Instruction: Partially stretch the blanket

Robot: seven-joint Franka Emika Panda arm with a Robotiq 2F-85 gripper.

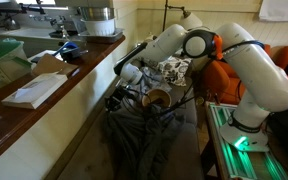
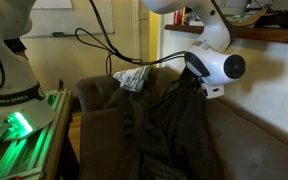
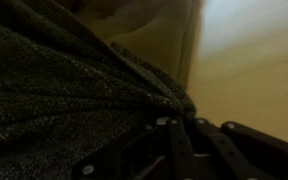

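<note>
My gripper should open next and let the blanket drop onto the couch, since the held edge is already out by the pale wall (image 1: pixel 95 106) (image 3: pixel 219 83) below the wooden counter.
The blanket (image 1: pixel 144 140) is a dark grey-olive wrinkled cloth draped over a seat; it shows in both exterior views (image 2: pixel 154 130). My gripper (image 1: pixel 117 100) is at the blanket's upper edge, beside the wooden counter. In an exterior view the gripper (image 2: pixel 186 86) holds a bunch of cloth lifted, with folds hanging down from it. In the wrist view the fingers (image 3: pixel 171 122) are shut together on a pinched fold of the blanket (image 3: pixel 54 90), which fills the left of that view.
A round tan bowl (image 1: pixel 156 98) and a white-and-dark patterned fabric bundle (image 1: pixel 172 68) (image 2: pixel 134 78) lie behind the blanket. A wooden counter (image 1: pixel 59 100) with papers (image 1: pixel 34 90) runs close beside the gripper. The green-lit robot base (image 2: pixel 19 125) stands next to the seat.
</note>
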